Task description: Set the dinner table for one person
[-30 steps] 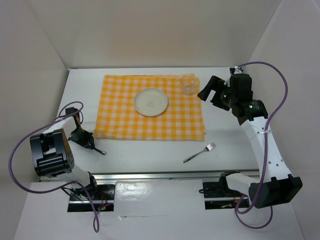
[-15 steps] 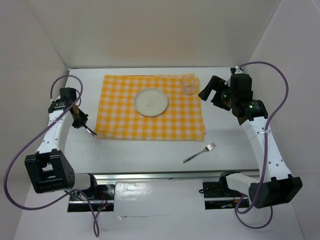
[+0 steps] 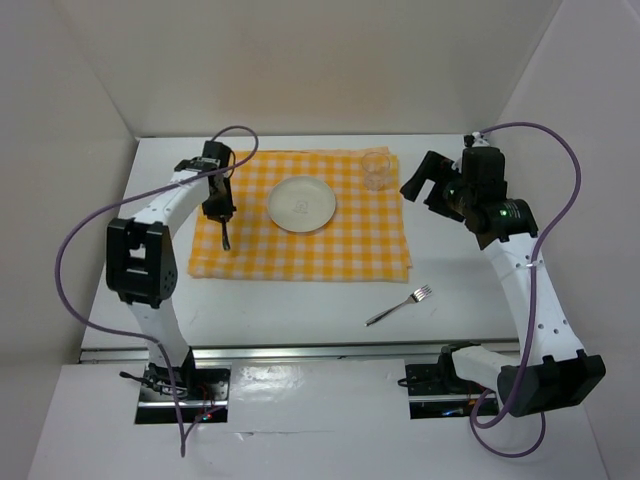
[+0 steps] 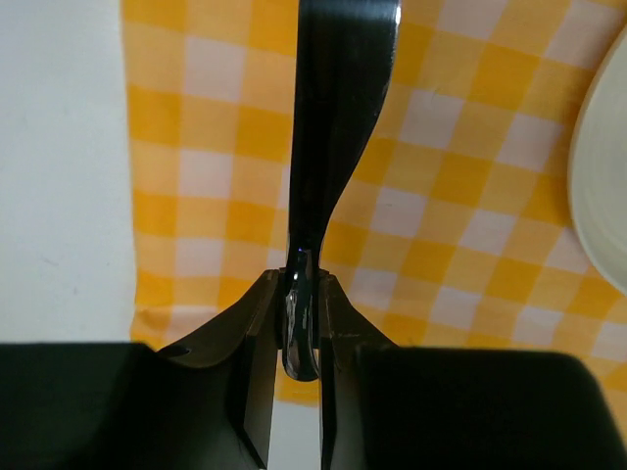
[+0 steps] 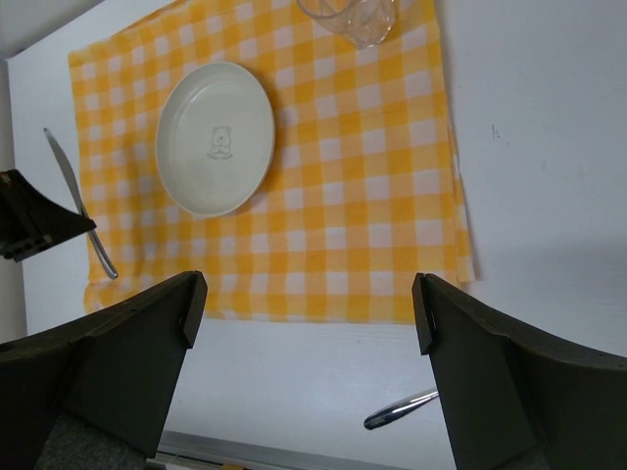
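Note:
The cloth beside the plate is below my left gripper and to its right in the top view, so my left gripper needs to move toward the plate, lower the knife and let go.
The dinner table (image 3: 300,300) is a white top with a metal rail (image 3: 330,350) along its near edge. On it lies a yellow-and-white checked cloth (image 3: 300,250) with a white plate (image 3: 302,204) at its middle and a clear glass (image 3: 376,168) at its far right corner. My left gripper (image 3: 218,205) is shut on the handle of a dark metal knife (image 4: 333,117), low over the cloth's left part, left of the plate. My right gripper (image 3: 422,185) is open and empty, high up to the right of the glass. A fork (image 3: 400,305) lies on the bare table near the front right.
White walls close in the table at the back and both sides. In the right wrist view the knife (image 5: 78,201) runs along the cloth's left edge, and only the fork's handle end (image 5: 402,409) shows. The arm bases stand in front of the rail.
My left arm has swung from the table's near left up and right, carrying the knife over the cloth's left part. The right arm has hardly moved.

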Controlling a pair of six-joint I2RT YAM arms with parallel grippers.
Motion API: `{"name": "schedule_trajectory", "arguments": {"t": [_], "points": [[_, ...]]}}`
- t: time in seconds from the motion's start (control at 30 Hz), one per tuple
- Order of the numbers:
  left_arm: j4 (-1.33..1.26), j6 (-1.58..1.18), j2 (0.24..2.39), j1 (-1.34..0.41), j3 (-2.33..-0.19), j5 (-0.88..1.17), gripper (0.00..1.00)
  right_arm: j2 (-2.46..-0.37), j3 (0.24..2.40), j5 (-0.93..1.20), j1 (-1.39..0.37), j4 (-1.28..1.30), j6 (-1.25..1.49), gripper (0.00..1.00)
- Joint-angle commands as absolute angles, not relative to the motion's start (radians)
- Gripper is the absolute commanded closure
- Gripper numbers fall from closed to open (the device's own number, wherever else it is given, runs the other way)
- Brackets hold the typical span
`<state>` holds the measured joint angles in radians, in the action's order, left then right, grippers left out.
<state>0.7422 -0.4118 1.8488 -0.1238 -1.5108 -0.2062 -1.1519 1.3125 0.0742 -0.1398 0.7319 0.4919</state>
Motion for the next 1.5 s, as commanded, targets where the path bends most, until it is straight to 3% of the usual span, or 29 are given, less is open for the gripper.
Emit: {"name": "schedule_trajectory", "arguments": {"t": [0.0,0.27,0.43,0.5,0.63,0.77,0.9,0.93,1.0,1.13,1.27,1.47], "points": [[0.779,-0.341,1.94,-0.153,-1.584,-0.224,1.0,-1.131,1.342,0.04,-0.146,0.785,0.476,0.0],[0.88,-0.331,2.146,-0.209,-1.785,-0.379,1.0,-1.123,1.058,0.044,-0.146,0.884,0.58,0.0],[0.902,-0.331,2.206,-0.219,-1.847,-0.368,1.0,-1.137,0.919,0.058,-0.167,0.919,0.713,0.0],[0.891,-0.331,2.216,-0.219,-1.856,-0.351,1.0,-1.109,0.853,0.058,-0.176,0.91,0.748,0.1],[0.925,-0.319,2.293,-0.219,-1.923,-0.35,1.0,-1.001,0.766,0.035,-0.186,0.865,0.816,0.14],[0.974,-0.319,2.335,-0.219,-1.987,-0.35,0.89,-0.97,0.746,0.014,-0.195,0.874,0.888,0.16],[0.965,-0.353,2.315,-0.219,-1.976,-0.35,0.66,-0.979,0.709,0.014,-0.23,0.847,0.908,0.18],[0.965,-0.353,2.3,-0.219,-1.976,-0.35,0.54,-0.979,0.709,0.014,-0.254,0.847,0.92,0.2],[0.965,-0.353,2.272,-0.219,-1.986,-0.35,0.45,-1.011,0.698,0.002,-0.288,0.834,0.952,0.21],[0.998,-0.353,2.203,-0.219,-2.014,-0.374,0.43,-1.08,0.698,-0.014,-0.325,0.834,0.972,0.23],[1.035,-0.391,2.104,-0.219,-2.054,-0.374,0.43,-1.138,0.687,-0.041,-0.382,0.799,1.015,0.34],[1.026,-0.44,1.915,-0.219,-1.991,-0.374,0.43,-1.249,0.678,-0.066,-0.478,0.761,1.113,0.34]]}}
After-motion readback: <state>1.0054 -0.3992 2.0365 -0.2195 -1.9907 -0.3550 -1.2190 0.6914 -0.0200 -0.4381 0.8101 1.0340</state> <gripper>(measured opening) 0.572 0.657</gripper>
